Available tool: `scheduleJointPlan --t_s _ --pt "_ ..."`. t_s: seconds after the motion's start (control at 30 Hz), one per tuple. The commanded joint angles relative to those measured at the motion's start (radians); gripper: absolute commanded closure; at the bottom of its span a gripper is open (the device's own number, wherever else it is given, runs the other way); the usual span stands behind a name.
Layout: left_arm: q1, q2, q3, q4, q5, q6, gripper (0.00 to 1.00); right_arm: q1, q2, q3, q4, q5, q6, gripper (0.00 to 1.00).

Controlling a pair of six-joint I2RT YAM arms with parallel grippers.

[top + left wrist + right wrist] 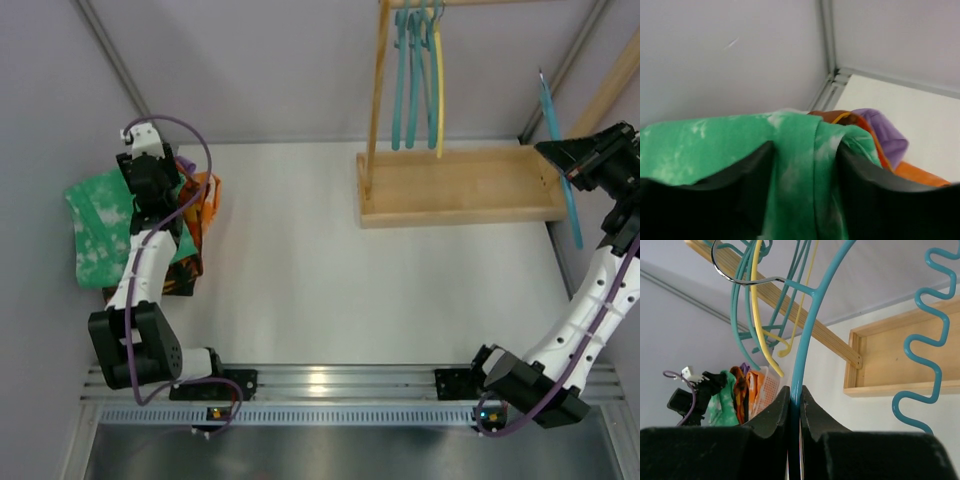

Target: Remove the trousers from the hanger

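Observation:
The teal hanger is bare. My right gripper rises next and carries it outward toward the hanging hangers, setting the teal hanger's hook over the rack's bar.
The trousers lie in a heap at the table's left edge: green mottled with white [100, 225], orange-red patterned [200, 215] and a bit of purple [185, 162]. My left gripper [148, 168] is down on the heap. In the left wrist view its jaws [806, 147] stand apart, with a fold of the green trousers [795, 150] lying between them; the purple trousers [885, 135] and the orange ones [915, 172] show behind. My right gripper [562, 160] is raised at the far right, shut [795, 390] on the wire of a bare teal hanger [810, 325].
A wooden rack with a tray base [460, 185] stands at the back right. Teal hangers [410, 80] and a yellow one [438, 90] hang from its rail. A white perforated basket [767, 387] holds the heap. Walls close in on both sides.

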Motion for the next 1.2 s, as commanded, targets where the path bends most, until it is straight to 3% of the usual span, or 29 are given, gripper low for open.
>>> scheduleJointPlan --t_s 0.0,0.03,0.13,0.23,0.37,0.43,0.67,0.8,1.17 --pt "-0.005 -0.072 0.060 0.097 0.224 -0.090 0.35 0.009 0.055 0.107 -0.028 -0.024 -0.027 1.00" --pt "-0.005 -0.100 0.054 0.084 0.245 -0.101 0.22 0.009 0.081 0.121 -0.036 -0.025 -0.024 1.00" --pt "-0.005 -0.221 0.062 0.050 0.362 -0.111 0.01 0.009 0.121 0.166 -0.042 -0.033 0.008 1.00" --pt "-0.006 -0.330 0.074 0.005 0.475 -0.130 0.01 0.009 0.178 0.175 0.048 -0.038 0.118 1.00" --pt "-0.006 -0.436 0.085 -0.019 0.549 -0.179 0.02 0.029 0.218 0.106 0.385 -0.047 0.436 1.00" --pt "-0.006 -0.465 0.091 -0.021 0.575 -0.194 0.01 0.061 0.255 0.121 0.449 -0.032 0.492 1.00" --pt "-0.006 -0.537 0.123 -0.074 0.611 -0.272 0.01 0.212 0.364 0.336 0.445 0.138 0.499 1.00" --pt "-0.008 -0.568 0.107 -0.113 0.608 -0.291 0.01 0.278 0.394 0.342 0.587 0.218 0.536 1.00" --pt "-0.006 -0.603 0.102 -0.163 0.597 -0.299 0.01 0.456 0.511 0.414 0.587 0.356 0.480 1.00"
